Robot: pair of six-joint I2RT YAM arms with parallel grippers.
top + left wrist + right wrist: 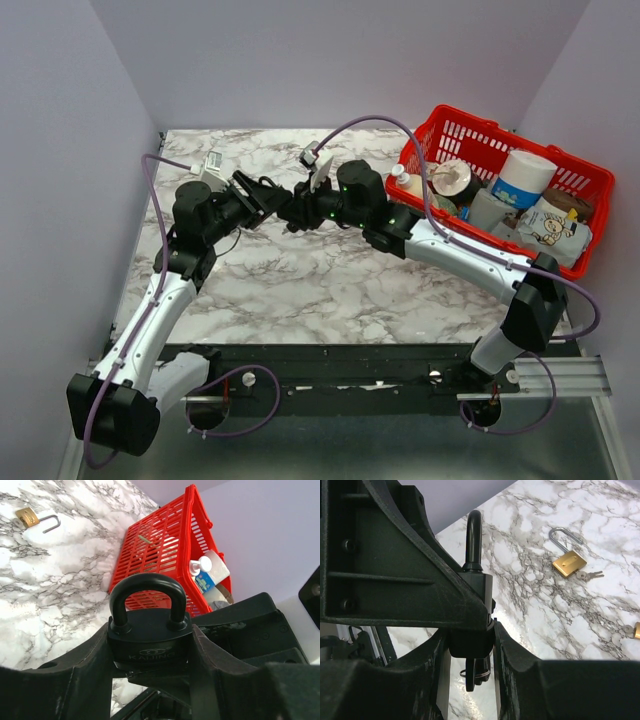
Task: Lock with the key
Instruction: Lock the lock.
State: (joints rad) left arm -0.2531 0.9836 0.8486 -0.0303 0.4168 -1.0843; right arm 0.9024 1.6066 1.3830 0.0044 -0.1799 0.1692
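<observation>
My left gripper moves off the key to the marble's wall side below next, leftward in the top view. It then lowers and releases the padlock, with its shackle seated.
A black padlock with its shackle seated in both holes is clamped by the body between my left gripper's fingers. Both arms meet above the middle of the table, left gripper facing right gripper. In the right wrist view the padlock shows side-on, shackle up. My right gripper is shut on the black key head under the lock's base. A ring with spare keys hangs below it. The key's blade is hidden.
An open brass padlock with keys lies on the marble table; a different one shows in the left wrist view. Another brass piece shows at the right edge. A red basket of bottles and containers stands at the back right.
</observation>
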